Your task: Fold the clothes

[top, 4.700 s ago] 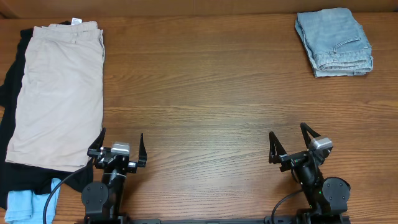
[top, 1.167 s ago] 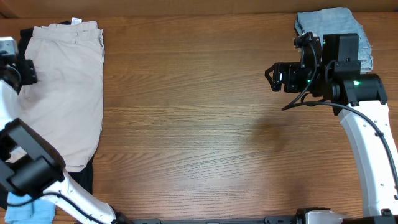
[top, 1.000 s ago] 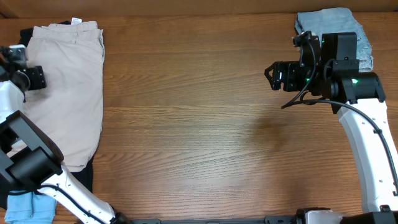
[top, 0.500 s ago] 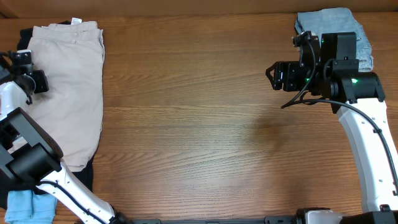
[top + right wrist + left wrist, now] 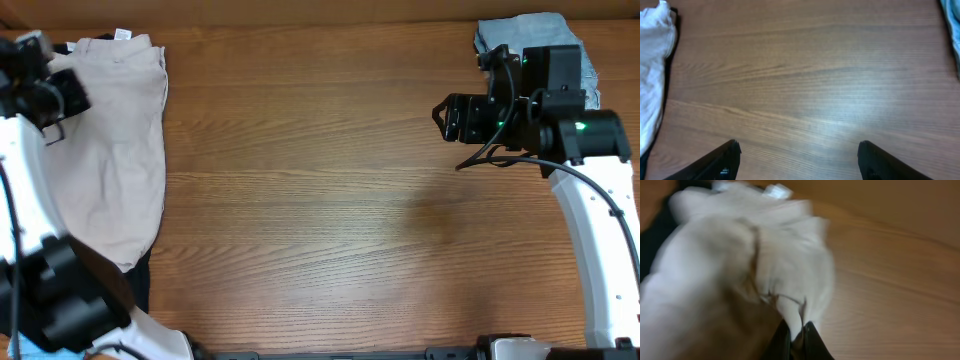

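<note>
I will carry the shorts off the black T-shirt and release them on the clear bare wood to the right of my left gripper in the overhead view.
The beige shorts lie along the table's left edge, waistband at the far end with a small white label. My left gripper is over their upper left part. In the left wrist view its jaws are shut on a pinched fold of the beige shorts, which rises bunched in front of them. My right gripper hovers over bare wood at the right, open with nothing between its fingers. The shorts' edge shows far left in the right wrist view.
A black T-shirt lies under the shorts and pokes out at their near end. A folded light-blue denim garment sits at the far right corner, partly behind my right arm. Bare wooden table spans the middle.
My left gripper closed on the shorts' fabric and moved up and to the far left, bunching their upper left edge. My right gripper moved up and forward and its jaws narrowed a little.
</note>
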